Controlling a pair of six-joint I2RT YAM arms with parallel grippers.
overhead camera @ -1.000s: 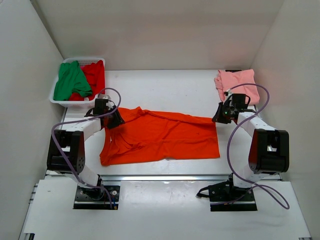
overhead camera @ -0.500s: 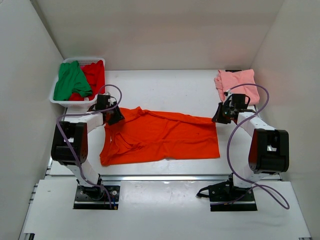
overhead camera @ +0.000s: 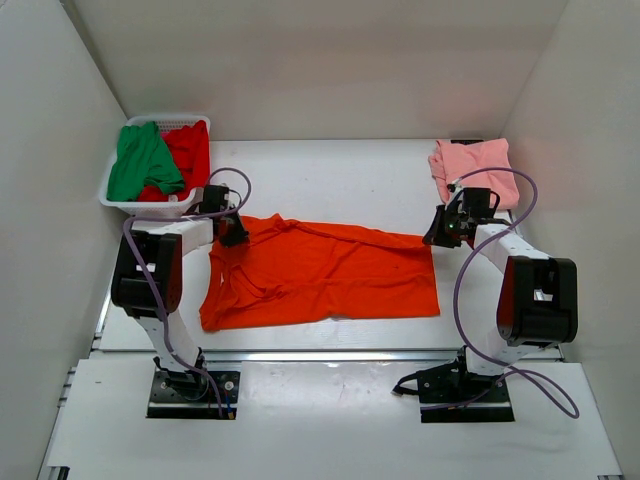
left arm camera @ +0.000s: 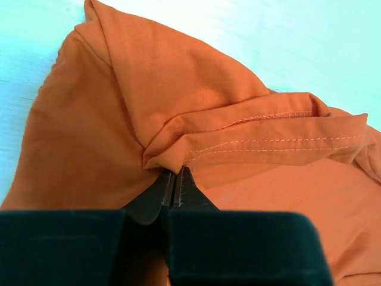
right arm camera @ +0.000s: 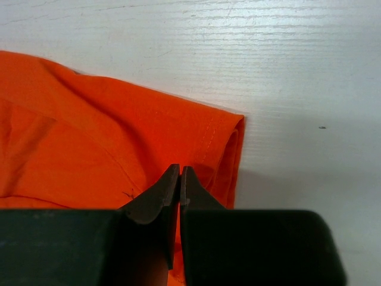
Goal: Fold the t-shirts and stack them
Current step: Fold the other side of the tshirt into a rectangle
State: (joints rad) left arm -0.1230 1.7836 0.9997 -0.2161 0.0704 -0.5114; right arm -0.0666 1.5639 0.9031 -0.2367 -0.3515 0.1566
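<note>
The robot's left gripper will next draw the pinched fold back, lay it over the orange t-shirt's basket-side end [overhead camera: 226, 274] and let it go, because the near half of the t-shirt there is uncovered.
The bright orange t-shirt [overhead camera: 330, 275] lies spread across the middle of the table, with its long side running left to right. My left gripper [overhead camera: 233, 237] is shut on a bunched fold at the shirt's far left corner; the pinch also shows in the left wrist view [left arm camera: 175, 171]. My right gripper [overhead camera: 440, 238] is shut at the shirt's far right corner, its tips low on the hemmed cloth [right arm camera: 180, 170]. The pale pink t-shirt [overhead camera: 475, 165] lies folded at the far right. The green t-shirt [overhead camera: 140, 160] and the red t-shirt [overhead camera: 188, 148] lie in the basket.
The white plastic basket [overhead camera: 150, 207] stands at the far left, just behind my left gripper. White walls close in the table on the left, back and right. Bare table [overhead camera: 330, 175] shows between the basket and the pink shirt.
My left gripper has moved a little farther back and to the right, come down and shut on the shirt's left corner. My right gripper has stayed put.
</note>
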